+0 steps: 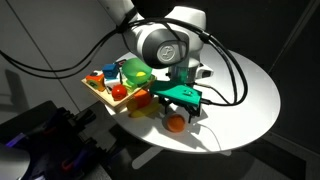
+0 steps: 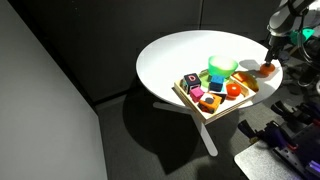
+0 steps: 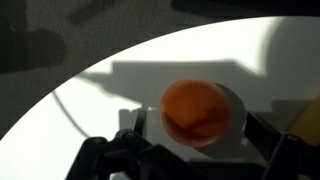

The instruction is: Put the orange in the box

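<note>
I will lower my gripper over the orange [image 1: 176, 124] [image 3: 197, 110] next and then close it. My fingers are open above the orange, with a gap at each side of it.
The orange [image 3: 197, 110] lies on the round white table, just outside the box. It also shows in both exterior views [image 1: 176, 123] [image 2: 268, 71]. My gripper [image 3: 196, 128] is open and straddles the orange, with a dark finger on each side and a gap between each finger and the fruit. The gripper shows above the orange in both exterior views [image 1: 178, 110] [image 2: 270, 55]. The box [image 1: 100, 93] [image 2: 212, 106] of light wood holds several coloured toy blocks and stands beside the orange.
A green bowl [image 1: 135, 72] [image 2: 222, 67] sits at the box's far side. A red fruit lies in the box. A yellow thing [image 3: 306, 122] shows at the wrist view's right edge. The table edge [image 1: 215, 148] is close to the orange.
</note>
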Motion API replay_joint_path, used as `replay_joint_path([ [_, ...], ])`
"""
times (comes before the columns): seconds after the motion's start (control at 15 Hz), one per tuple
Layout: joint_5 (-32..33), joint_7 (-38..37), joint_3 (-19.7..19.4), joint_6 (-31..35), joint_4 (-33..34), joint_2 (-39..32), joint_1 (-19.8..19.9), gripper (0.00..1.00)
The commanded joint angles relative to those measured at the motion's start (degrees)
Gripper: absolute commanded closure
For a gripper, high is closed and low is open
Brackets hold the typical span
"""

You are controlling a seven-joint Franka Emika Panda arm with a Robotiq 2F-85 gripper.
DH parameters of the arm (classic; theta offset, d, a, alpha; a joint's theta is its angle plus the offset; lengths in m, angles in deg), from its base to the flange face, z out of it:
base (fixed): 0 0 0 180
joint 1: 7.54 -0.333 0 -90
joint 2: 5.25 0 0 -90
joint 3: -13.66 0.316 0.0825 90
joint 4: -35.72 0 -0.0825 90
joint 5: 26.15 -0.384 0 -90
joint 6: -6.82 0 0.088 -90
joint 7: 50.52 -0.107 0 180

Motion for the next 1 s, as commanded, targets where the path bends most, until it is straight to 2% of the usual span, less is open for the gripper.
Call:
replay_joint_path([
  [0.0, 0.4, 1.7, 1.3, 1.6, 0.5, -1.2, 2.2, 0.0],
  [0.13, 0.4, 1.5, 1.4, 1.4, 0.9, -2.1, 2.4, 0.0],
  [0.2, 0.1, 1.4, 1.6, 1.6, 0.9, -2.6, 2.7, 0.25],
  [0.27, 0.2, 1.1, 1.5, 1.8, 0.9, -2.9, 2.7, 0.26],
  [0.47, 0.7, 0.5, 1.3, 1.5, 1.1, -3.2, 2.5, 0.49],
  [0.93, 1.4, -0.6, 0.8, -1.3, -0.6, 1.3, 1.1, 0.5],
])
